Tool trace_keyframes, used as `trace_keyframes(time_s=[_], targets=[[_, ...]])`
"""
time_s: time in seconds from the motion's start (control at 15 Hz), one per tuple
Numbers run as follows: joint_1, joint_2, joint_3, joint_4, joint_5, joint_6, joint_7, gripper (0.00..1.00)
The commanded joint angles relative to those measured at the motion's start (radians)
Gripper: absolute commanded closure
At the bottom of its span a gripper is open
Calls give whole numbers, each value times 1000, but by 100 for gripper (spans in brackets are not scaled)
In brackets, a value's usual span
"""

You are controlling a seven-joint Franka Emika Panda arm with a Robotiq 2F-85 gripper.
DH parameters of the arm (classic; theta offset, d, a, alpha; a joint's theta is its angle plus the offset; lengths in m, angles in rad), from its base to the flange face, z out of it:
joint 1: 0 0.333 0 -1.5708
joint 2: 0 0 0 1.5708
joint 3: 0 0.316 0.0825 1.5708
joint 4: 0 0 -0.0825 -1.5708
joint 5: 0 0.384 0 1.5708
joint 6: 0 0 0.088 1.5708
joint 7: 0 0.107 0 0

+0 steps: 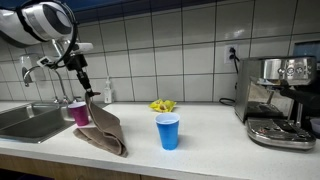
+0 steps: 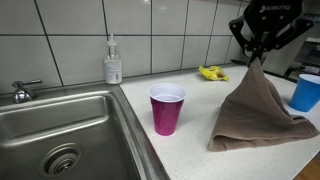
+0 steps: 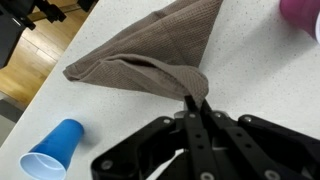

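The gripper holds the cloth's top corner high above the counter, and the cloth edge by the magenta cup is below the gripper, so the gripper will next lower the corner toward that edge and let it go.
My gripper [image 1: 89,93] is shut on the top corner of a brown cloth [image 1: 106,132] and holds it up, so the cloth hangs in a cone with its lower part resting on the white counter [image 1: 210,140]. The gripper also shows in an exterior view [image 2: 256,60] and in the wrist view [image 3: 194,103], pinching the cloth [image 2: 262,110] [image 3: 150,55]. A magenta cup [image 2: 166,108] stands upright beside the cloth, near the sink; it also shows in an exterior view [image 1: 79,112]. A blue cup [image 1: 168,131] stands upright on the cloth's other side [image 3: 50,152].
A steel sink [image 2: 60,135] with a tap [image 1: 30,72] lies at the counter's end. A soap dispenser [image 2: 113,62] and a yellow object [image 1: 163,105] stand by the tiled wall. An espresso machine [image 1: 278,100] stands at the far end.
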Motion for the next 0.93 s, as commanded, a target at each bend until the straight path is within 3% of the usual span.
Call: trace_keyframes(time_s=[0.0,0.87], targets=[[16,0,16,-4,0,-10,27,99],[76,86,36,13,-1,-12,32,99]])
